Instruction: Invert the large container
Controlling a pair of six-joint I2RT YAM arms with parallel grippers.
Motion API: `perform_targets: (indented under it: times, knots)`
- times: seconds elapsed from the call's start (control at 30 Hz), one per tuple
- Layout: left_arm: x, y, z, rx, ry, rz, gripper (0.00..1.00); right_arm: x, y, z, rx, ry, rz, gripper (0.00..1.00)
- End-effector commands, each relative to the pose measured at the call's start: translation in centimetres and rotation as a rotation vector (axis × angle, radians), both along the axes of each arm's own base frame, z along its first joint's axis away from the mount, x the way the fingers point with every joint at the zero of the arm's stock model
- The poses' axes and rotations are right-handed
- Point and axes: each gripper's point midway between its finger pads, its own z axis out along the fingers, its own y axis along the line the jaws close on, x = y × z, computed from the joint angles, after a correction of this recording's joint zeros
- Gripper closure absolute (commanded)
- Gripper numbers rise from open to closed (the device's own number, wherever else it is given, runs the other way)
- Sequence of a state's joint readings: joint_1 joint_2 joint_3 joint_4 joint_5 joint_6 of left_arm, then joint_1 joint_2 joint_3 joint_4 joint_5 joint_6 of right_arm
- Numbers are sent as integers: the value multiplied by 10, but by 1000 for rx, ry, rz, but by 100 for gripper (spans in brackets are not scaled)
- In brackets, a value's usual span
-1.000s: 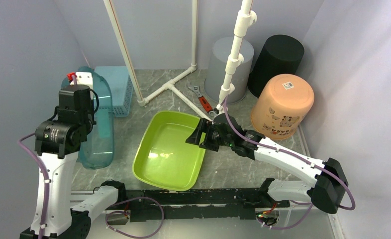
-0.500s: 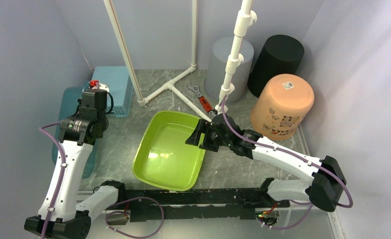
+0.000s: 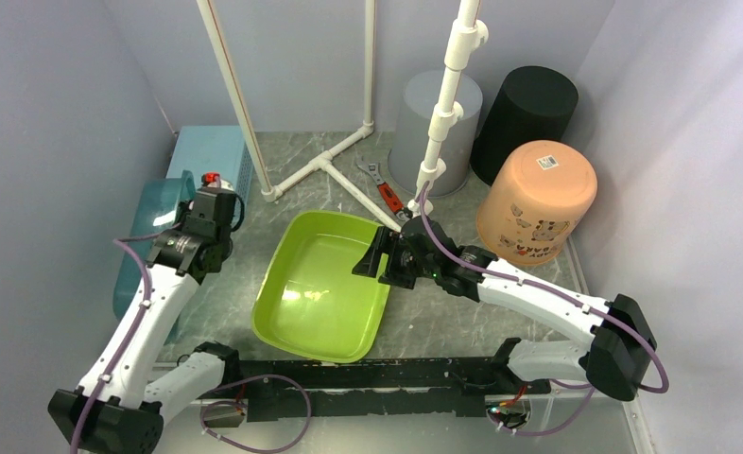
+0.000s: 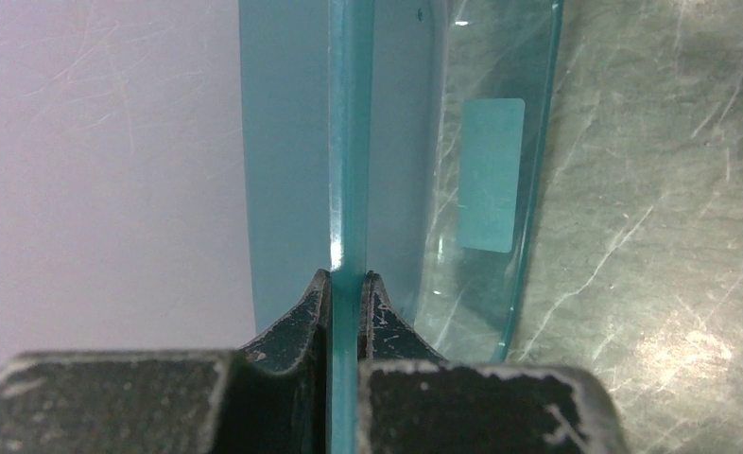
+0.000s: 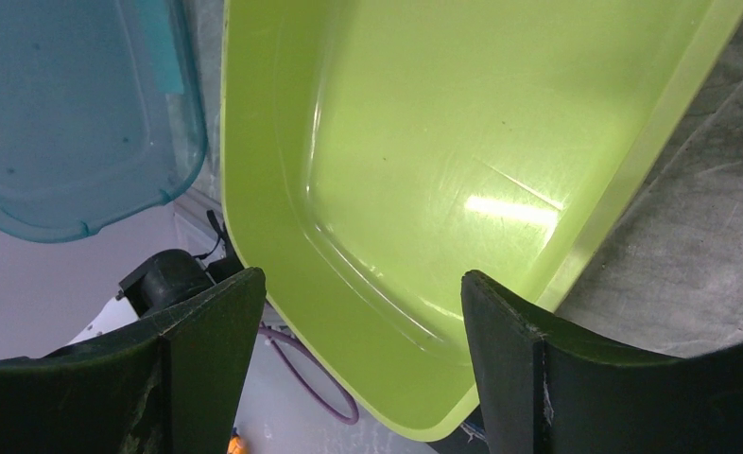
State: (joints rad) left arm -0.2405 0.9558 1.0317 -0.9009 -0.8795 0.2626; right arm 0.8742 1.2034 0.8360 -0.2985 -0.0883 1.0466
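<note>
The container's opening faces sideways, so I should move my left gripper to the right in the top view, over the tabletop beside the basin, and release the container's side.
The large container (image 3: 146, 241) is a clear teal plastic tub, tipped up on its long side against the left wall. My left gripper (image 3: 196, 216) is shut on its upper wall. In the left wrist view the thin teal wall (image 4: 349, 142) runs straight between the closed fingertips of the left gripper (image 4: 349, 282), and a label (image 4: 491, 175) shows through the plastic. My right gripper (image 3: 375, 257) hangs open over the far right rim of the green basin (image 3: 320, 284). The right wrist view shows the right gripper (image 5: 363, 288) with nothing between its fingers, and the teal container (image 5: 65, 113) beyond.
The green basin (image 5: 424, 142) lies upright mid-table. An orange bucket (image 3: 536, 200), a black bucket (image 3: 527, 118) and a grey bucket (image 3: 424, 123) stand upside down at the back right. A white pipe frame (image 3: 325, 163), a red-handled wrench (image 3: 387, 196) and a blue basket (image 3: 212, 151) are at the back.
My left arm has come down and swung right, still gripping the teal container. The container has tipped from leaning over the table to standing against the left wall. The right arm has not moved.
</note>
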Motion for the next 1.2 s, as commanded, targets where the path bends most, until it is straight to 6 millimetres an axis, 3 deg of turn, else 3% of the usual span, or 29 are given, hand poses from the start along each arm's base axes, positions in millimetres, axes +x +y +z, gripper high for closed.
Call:
perform_targets:
  times: [0.0, 0.3, 0.73, 1.17]
  knots:
    - [-2, -5, 5, 41, -49, 59, 97, 1, 5, 22, 30, -45, 23, 20]
    - [-15, -43, -28, 87, 52, 28, 96, 1, 4, 23, 30, -48, 20, 20]
    - [1, -78, -60, 95, 186, -60, 89, 0, 1, 20, 22, -39, 11, 20]
    - [2, -97, -81, -3, 274, -165, 61, 2, 3, 18, 19, -29, 6, 19]
